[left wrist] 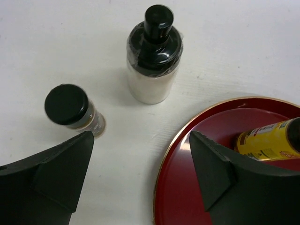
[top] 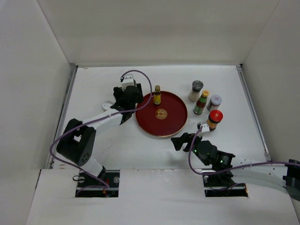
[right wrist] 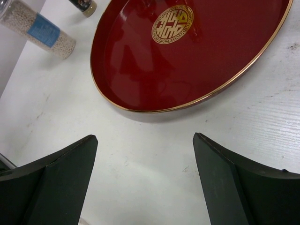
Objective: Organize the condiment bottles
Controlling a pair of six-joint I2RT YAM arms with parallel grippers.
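The black-capped bottle stands outward of my left gripper's open fingers, so they will go outward over the bottle's black cap (left wrist: 159, 22), then down around it to close.
A round red tray (top: 174, 123) lies mid-table with one yellow-labelled bottle (top: 157, 95) standing at its far rim. My left gripper (top: 130, 100) hangs open over the tray's left edge (left wrist: 165, 164), nothing between its fingers. Just beyond it stand a black-capped bottle of white contents (left wrist: 153, 56) and a small black-capped jar (left wrist: 72, 108); the yellow-labelled bottle (left wrist: 268, 140) shows past the right finger. Right of the tray stand a grey-capped bottle (top: 196, 90), a green yellow-capped bottle (top: 201, 102), a silver-capped jar (top: 214, 101) and a red-capped bottle (top: 214, 119). My right gripper (top: 183, 140) is open above bare table near the tray's front rim (right wrist: 154, 111).
White walls close in the table on the left, back and right. In the right wrist view a clear bottle of white grains with a blue label (right wrist: 40, 30) stands at the upper left, beside the tray, with another dark bottle (right wrist: 84, 4) at the frame's top edge.
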